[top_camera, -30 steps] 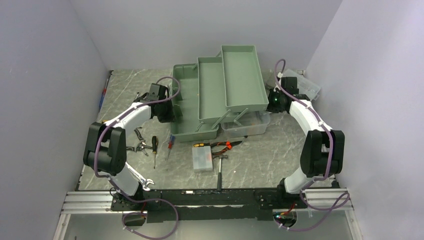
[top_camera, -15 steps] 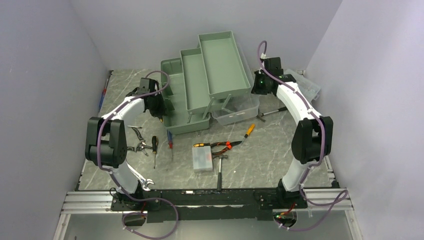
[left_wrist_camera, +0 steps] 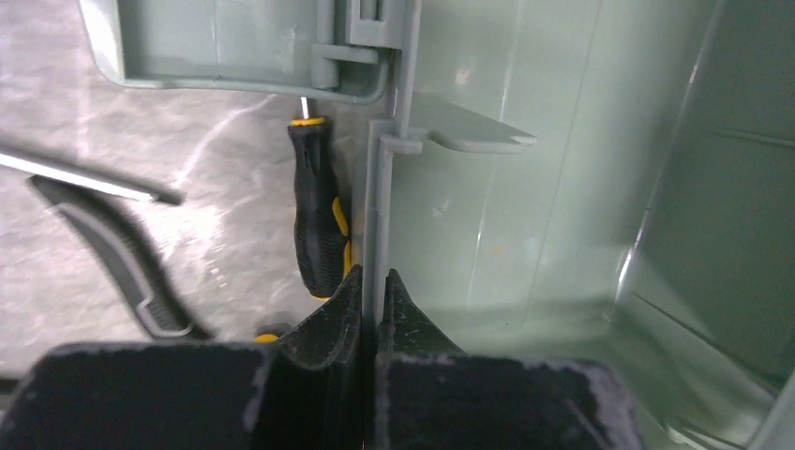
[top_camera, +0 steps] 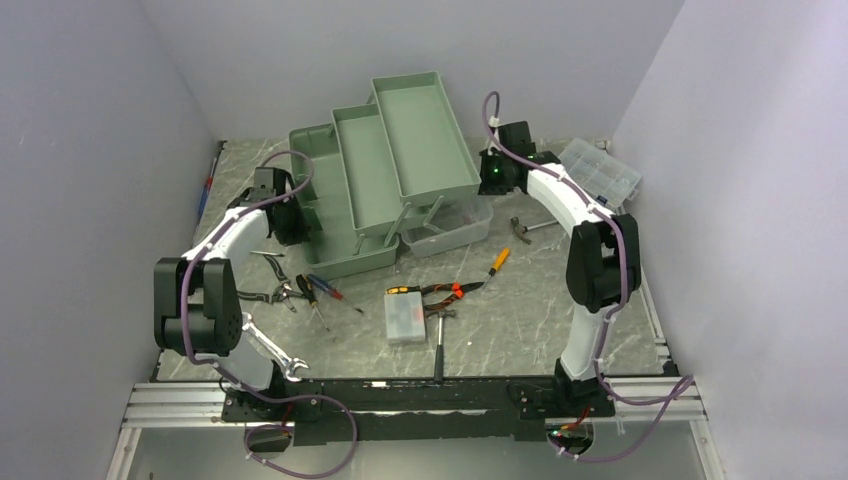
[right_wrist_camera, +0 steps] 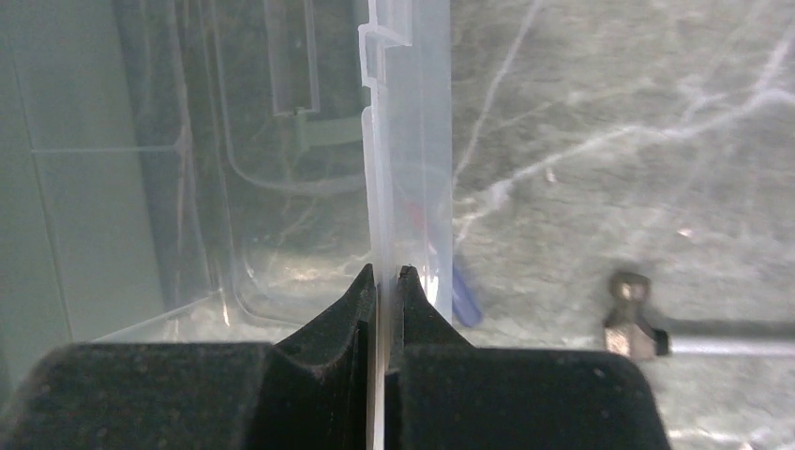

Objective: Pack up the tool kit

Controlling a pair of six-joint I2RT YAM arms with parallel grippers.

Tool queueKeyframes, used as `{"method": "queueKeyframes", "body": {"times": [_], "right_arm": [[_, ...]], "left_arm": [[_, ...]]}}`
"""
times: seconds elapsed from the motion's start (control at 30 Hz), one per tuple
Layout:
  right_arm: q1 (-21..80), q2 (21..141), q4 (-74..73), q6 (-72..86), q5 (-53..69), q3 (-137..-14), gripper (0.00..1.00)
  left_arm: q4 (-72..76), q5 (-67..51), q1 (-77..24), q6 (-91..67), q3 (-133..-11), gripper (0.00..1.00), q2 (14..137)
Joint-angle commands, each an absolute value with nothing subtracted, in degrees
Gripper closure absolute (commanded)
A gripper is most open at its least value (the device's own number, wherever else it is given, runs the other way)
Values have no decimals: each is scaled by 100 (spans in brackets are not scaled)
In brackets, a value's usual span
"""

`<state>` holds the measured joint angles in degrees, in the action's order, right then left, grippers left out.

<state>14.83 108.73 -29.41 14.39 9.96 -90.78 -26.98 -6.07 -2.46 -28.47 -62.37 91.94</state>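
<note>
The kit hangs crooked just above the tabletop, so my right gripper, holding the lid's side, should next move back toward the hammer beside the kit, lower the lid and release it there.
The tool kit is a sage-green box with its fold-out trays raised and its clear lid lying open at the front right. My left gripper is at the box's left end. In the left wrist view it is shut on the thin green side wall. My right gripper is at the kit's right side. The right wrist view shows it shut on the clear lid's upright wall.
A black-and-yellow screwdriver lies against the box's outer left wall, beside pliers. On the table in front are more screwdrivers, a small translucent case, a hammer, an orange-handled screwdriver and a wrench. A clear organizer sits back right, a metal tool near it.
Both arms have carried the tool kit leftward and toward the back while turning it. The orange screwdriver and metal tool became uncovered, and the screwdrivers at the front left shifted.
</note>
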Motion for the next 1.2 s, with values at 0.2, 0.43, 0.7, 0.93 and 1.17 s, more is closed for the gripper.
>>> {"method": "queueKeyframes", "body": {"times": [0.2,0.43,0.7,0.93,1.17], "right_arm": [[2419,11188,-1414,2160,2997,-9629,100],[2709,11554,-1571,2053,3143,-10172,100],[2751,11564,-1053,2509,2966,-9437,100],[2610,11072,-870,2462,2504,-8357,100],[2128,10352,-843,2355,2454,-7433,100]], "left_arm": [[-2121,-669,-208,-3456,-6134,100,8148],[-2348,-591,-211,-3352,-6419,100,7910],[-2661,-451,-210,-3207,-6784,100,7910],[-2313,-972,-261,-3229,-6590,100,8522],[-2309,-1105,-547,-3082,-6999,100,9101]]}}
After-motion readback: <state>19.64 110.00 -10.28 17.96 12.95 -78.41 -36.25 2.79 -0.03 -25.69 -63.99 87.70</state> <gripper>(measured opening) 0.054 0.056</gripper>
